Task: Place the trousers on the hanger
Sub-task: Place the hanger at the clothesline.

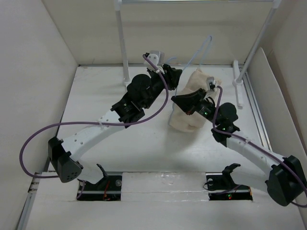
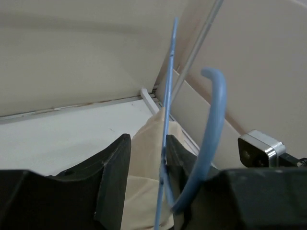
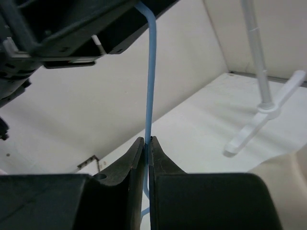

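The right gripper rises next and carries the hanger (image 1: 205, 48) outward until its hook sits over the rack's top bar (image 1: 209, 1), then releases, as the left gripper stands open.
The beige trousers (image 1: 184, 122) hang folded over the hanger above the back of the table, also seen as tan cloth (image 2: 139, 191) between my left fingers and at the lower right edge (image 3: 288, 172). The pale blue wire hanger (image 1: 205, 48) stands up over them. My right gripper (image 1: 180, 101) is shut on one thin wire of the hanger (image 3: 151, 72), its jaws (image 3: 147, 141) pinching it. My left gripper (image 1: 173, 76) is open at the hanger's top; a wire (image 2: 169, 86) rests against its right finger (image 2: 180, 158), with the hook (image 2: 214, 120) curving beside it.
Two white rack poles (image 1: 122, 43) (image 1: 259, 43) rise at the back, with a white foot (image 1: 237, 88) on the table right of the trousers, also seen as the rack pole (image 3: 256, 57). White walls enclose the table on three sides. My left arm (image 3: 72, 28) hangs just above the right gripper.
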Motion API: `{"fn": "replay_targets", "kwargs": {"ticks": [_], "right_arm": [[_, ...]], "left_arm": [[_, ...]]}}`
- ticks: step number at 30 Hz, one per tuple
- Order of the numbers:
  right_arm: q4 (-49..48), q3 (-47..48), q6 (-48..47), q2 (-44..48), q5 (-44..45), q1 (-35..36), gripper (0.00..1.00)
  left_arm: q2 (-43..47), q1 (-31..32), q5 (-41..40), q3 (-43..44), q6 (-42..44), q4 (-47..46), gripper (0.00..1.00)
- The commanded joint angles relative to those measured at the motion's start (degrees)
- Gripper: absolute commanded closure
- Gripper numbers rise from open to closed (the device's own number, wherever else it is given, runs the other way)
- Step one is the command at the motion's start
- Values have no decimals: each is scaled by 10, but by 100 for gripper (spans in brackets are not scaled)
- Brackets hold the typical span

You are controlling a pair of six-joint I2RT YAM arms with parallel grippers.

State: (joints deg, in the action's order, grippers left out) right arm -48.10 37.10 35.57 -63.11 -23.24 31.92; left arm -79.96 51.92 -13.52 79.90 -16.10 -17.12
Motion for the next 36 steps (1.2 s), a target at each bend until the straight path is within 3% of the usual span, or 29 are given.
{"fn": "replay_targets", "kwargs": {"ticks": [1, 12, 15, 19, 21, 27, 32, 36], "right_arm": [[-3, 45, -16, 17, -50, -62, 100], [-153, 50, 64, -59, -117, -113, 100], [-157, 72, 81, -74, -126, -135, 100], [-206, 110, 141, -106, -139, -157, 100], [-223, 140, 160, -122, -139, -163, 100], [-298, 257, 259, -223, -144, -193, 100], [-290, 356, 314, -293, -122, -213, 100], [-222, 443, 312, -336, -102, -213, 100]], "left_arm": [[26, -13, -39, 7, 23, -11, 66], [24, -13, -15, 21, 39, -11, 66], [34, -13, 6, 16, 44, -14, 52], [82, -13, 21, -14, 42, -30, 43], [103, -13, 31, -47, 41, -47, 40], [149, -13, 23, -78, 35, -21, 41], [165, -13, 2, -98, 33, -13, 42], [156, -13, -6, -98, 34, -7, 42]]}}
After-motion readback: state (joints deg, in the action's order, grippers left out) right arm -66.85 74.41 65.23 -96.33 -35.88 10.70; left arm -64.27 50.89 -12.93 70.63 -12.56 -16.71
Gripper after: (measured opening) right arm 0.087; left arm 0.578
